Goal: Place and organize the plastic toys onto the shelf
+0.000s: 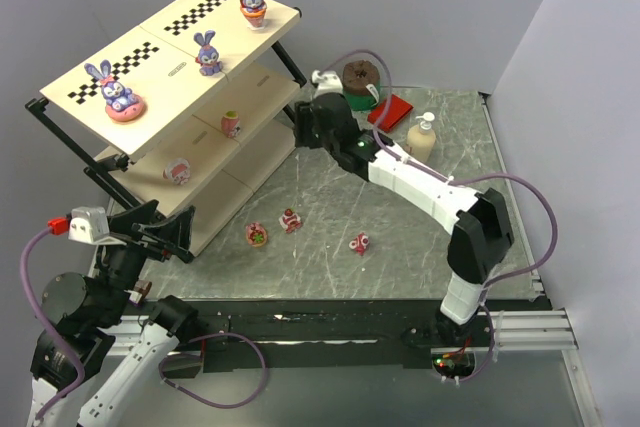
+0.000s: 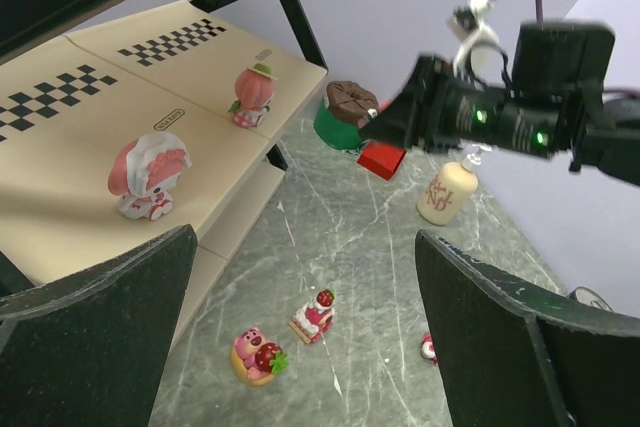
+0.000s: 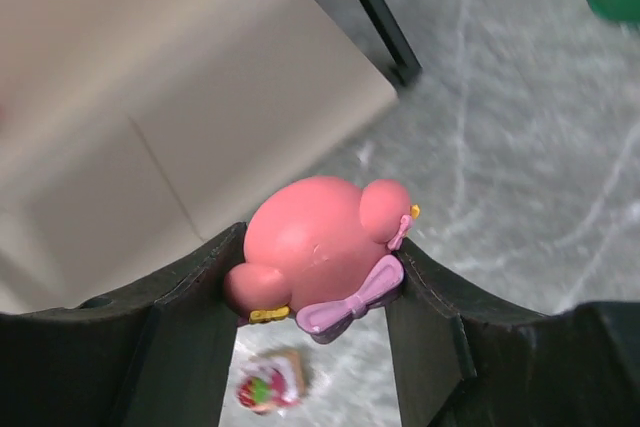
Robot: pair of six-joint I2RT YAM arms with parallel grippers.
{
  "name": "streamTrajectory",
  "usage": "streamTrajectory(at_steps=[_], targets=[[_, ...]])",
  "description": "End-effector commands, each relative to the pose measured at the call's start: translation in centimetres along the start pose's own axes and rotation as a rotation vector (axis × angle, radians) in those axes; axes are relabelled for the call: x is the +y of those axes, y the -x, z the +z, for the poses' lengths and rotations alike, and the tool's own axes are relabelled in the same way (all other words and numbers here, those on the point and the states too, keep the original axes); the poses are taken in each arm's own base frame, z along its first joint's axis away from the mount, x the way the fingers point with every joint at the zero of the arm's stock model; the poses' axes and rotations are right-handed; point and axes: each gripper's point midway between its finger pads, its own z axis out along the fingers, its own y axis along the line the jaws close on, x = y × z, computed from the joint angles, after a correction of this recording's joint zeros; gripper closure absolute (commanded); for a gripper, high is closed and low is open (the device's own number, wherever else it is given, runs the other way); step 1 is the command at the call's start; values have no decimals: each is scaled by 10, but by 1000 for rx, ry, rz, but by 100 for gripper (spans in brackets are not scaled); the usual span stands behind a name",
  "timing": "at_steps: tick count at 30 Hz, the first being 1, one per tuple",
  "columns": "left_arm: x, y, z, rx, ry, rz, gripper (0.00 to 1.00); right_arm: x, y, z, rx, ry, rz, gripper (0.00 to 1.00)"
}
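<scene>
My right gripper will move the toy to the left in the top view, onto the empty far end of the middle board, and let go of it.
The shelf [image 1: 170,67] stands at the back left. Three purple bunnies [image 1: 207,53] stand on its checkered top board. Two pink figurines [image 1: 178,171] sit on the middle board; they also show in the left wrist view [image 2: 148,175]. Three small toys lie on the table: a pink bear with a strawberry [image 2: 258,355], a cake slice [image 2: 313,314] and a red-white piece [image 1: 360,242]. My right gripper [image 3: 315,277] is shut on a round pink toy with a lilac bow [image 3: 320,242], beside the shelf's right end [image 1: 305,125]. My left gripper [image 2: 310,337] is open and empty, left of the table toys, by the shelf's front left end.
A cream pump bottle [image 1: 421,137], a green can with a brown top [image 1: 358,82] and a red block [image 1: 389,109] stand at the back right. The shelf's black legs [image 3: 380,22] are close to my right gripper. The right arm [image 2: 480,112] spans the table's middle.
</scene>
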Motion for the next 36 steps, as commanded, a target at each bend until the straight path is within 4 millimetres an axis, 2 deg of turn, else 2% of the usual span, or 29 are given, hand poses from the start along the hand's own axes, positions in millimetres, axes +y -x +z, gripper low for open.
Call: streamTrajectory(at_steps=[1,5,10,13,21,27,36], targets=[[-7,8,5,-17,-24,4,4,23,28,9,-25,45,-38,100],[-7,8,6,-14,-24,8,4,40,49,25,-58,70,-44,100],[-9,10,5,-17,-29,5,4,51,66,43,-107,77,-62,100],[-8,10,5,-14,-28,7,4,55,78,47,-141,83,-60,100],[-10,10,5,-13,-32,6,3,63,90,58,-183,96,-40,100],[-9,10,5,-14,-29,6,4,66,90,59,-193,100,-31,100],[-9,7,7,-6,-28,6,4,74,90,73,-202,91,-41,100]])
